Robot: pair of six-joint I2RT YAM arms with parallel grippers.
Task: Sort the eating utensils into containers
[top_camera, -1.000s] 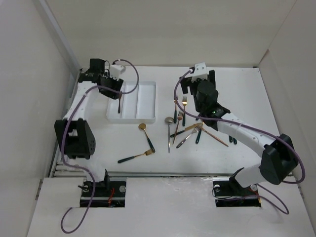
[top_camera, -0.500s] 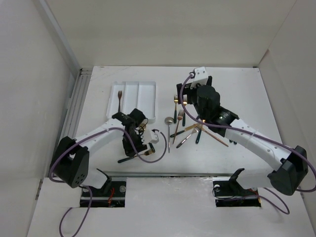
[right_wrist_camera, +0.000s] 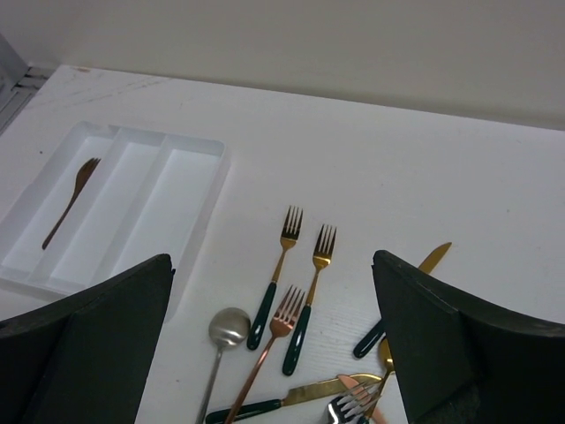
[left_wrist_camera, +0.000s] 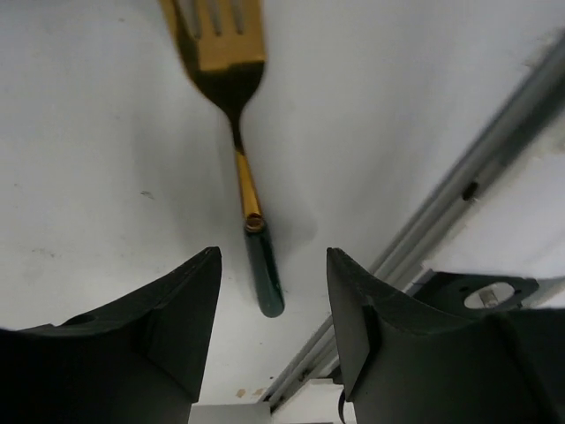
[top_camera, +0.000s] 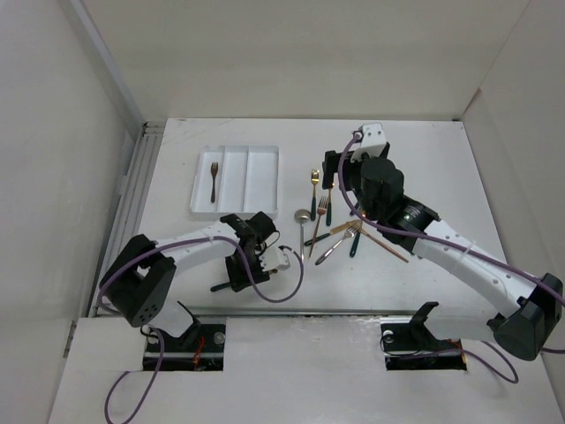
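The left gripper moves down toward the tabletop next and closes around the fork's dark green handle point(top_camera: 221, 286) point(left_wrist_camera: 263, 268), since the handle lies just below, between the open fingers.
The white cutlery tray point(top_camera: 262, 179) lies at the back left, with one dark fork point(top_camera: 213, 179) in its left compartment; both also show in the right wrist view, the tray point(right_wrist_camera: 190, 190) and the fork point(right_wrist_camera: 71, 199). My left gripper point(top_camera: 237, 276) is open and low over a gold fork with a dark green handle point(left_wrist_camera: 263, 274). The handle's end lies between the fingers point(left_wrist_camera: 181, 309), untouched. My right gripper point(top_camera: 334, 172) is open and empty above two gold forks point(right_wrist_camera: 281, 265) and a silver spoon point(right_wrist_camera: 228, 329).
A pile of crossed forks, knives and spoons point(top_camera: 349, 237) lies right of centre. A rose-coloured fork point(right_wrist_camera: 269, 349) and a gold knife point(right_wrist_camera: 322, 390) lie among them. A metal rail point(left_wrist_camera: 459, 212) runs along the table's near edge beside my left gripper.
My left arm has swung from the tray, where it left a fork, down to the gold fork near the front edge. My right arm has shifted slightly right.
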